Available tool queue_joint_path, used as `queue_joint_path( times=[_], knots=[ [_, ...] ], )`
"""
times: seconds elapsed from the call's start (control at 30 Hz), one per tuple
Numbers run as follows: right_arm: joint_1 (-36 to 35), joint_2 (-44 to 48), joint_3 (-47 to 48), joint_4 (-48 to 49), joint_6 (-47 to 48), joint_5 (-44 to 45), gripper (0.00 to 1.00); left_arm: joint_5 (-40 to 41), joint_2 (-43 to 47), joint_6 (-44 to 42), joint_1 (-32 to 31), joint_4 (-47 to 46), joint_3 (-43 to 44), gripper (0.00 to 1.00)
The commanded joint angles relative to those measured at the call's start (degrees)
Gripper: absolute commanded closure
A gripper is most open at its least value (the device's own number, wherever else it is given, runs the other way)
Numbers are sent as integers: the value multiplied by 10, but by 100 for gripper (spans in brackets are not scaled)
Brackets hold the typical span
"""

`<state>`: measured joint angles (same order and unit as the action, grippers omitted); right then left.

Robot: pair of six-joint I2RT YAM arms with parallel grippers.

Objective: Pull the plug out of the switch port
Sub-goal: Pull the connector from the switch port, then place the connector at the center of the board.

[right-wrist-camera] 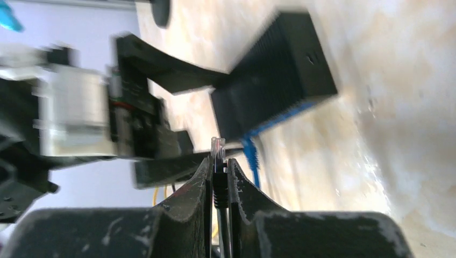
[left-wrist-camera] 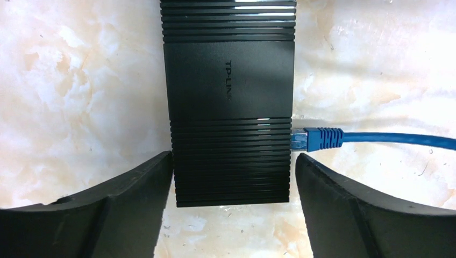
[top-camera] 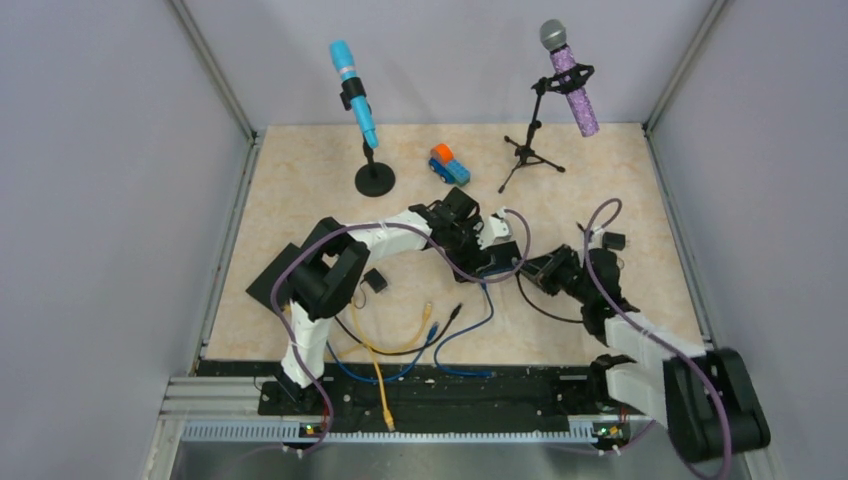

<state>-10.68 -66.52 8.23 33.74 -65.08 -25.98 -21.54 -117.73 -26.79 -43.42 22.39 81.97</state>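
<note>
My right gripper needs to move away from the switch [top-camera: 497, 258] next, outward and down to open tabletop by the black adapter [top-camera: 580, 213], to let go of the plug, because the plug's tip is free.
The black TP-Link switch [left-wrist-camera: 231, 91] lies on the marble table. My left gripper [left-wrist-camera: 234, 161] straddles its near end, with the fingers against its two sides. A blue cable plug [left-wrist-camera: 318, 138] sits in a port on the switch's right side. My right gripper [right-wrist-camera: 219, 160] is shut on a black plug [right-wrist-camera: 219, 185]. The plug's clear tip [right-wrist-camera: 217, 146] sticks out free in the air, a short way from the switch [right-wrist-camera: 274, 75]. In the top view the switch [top-camera: 497, 258] lies mid-table between the left gripper [top-camera: 478, 235] and the right gripper [top-camera: 540, 272].
A blue microphone [top-camera: 352, 90] on a round base and a purple microphone [top-camera: 575, 85] on a tripod stand at the back. An orange and blue toy car [top-camera: 449, 165] sits between them. Loose yellow [top-camera: 377, 365], blue [top-camera: 485, 315] and black cables lie near the front.
</note>
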Motion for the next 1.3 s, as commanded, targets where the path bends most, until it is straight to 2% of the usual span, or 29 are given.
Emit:
queue_joint_path(
  times=[0.0,0.1,0.27,0.43,0.53,0.63,0.87,1.0,1.13,1.27],
  knots=[
    [5,152,101,-274,109,134,100,18,6,14,11,27,-25,7],
    [7,230,160,-393,149,210,100,21,14,16,11,24,-26,1],
    [7,299,236,-537,187,330,100,45,45,33,11,-10,-52,1],
    [7,368,295,-619,218,459,100,93,89,57,12,-58,-82,1],
    [7,368,318,-644,228,501,100,119,126,84,16,-94,-105,1],
    [7,330,311,-625,228,473,100,126,149,103,23,-125,-122,1],
    [12,160,312,-545,177,391,100,138,223,170,44,-190,-181,1],
    [13,147,283,-506,94,451,100,125,310,227,70,-261,-252,1],
    [15,175,191,-365,12,487,100,145,411,266,82,-319,-324,1],
    [18,124,165,-282,-32,515,100,181,480,296,85,-334,-368,1]
  ],
)
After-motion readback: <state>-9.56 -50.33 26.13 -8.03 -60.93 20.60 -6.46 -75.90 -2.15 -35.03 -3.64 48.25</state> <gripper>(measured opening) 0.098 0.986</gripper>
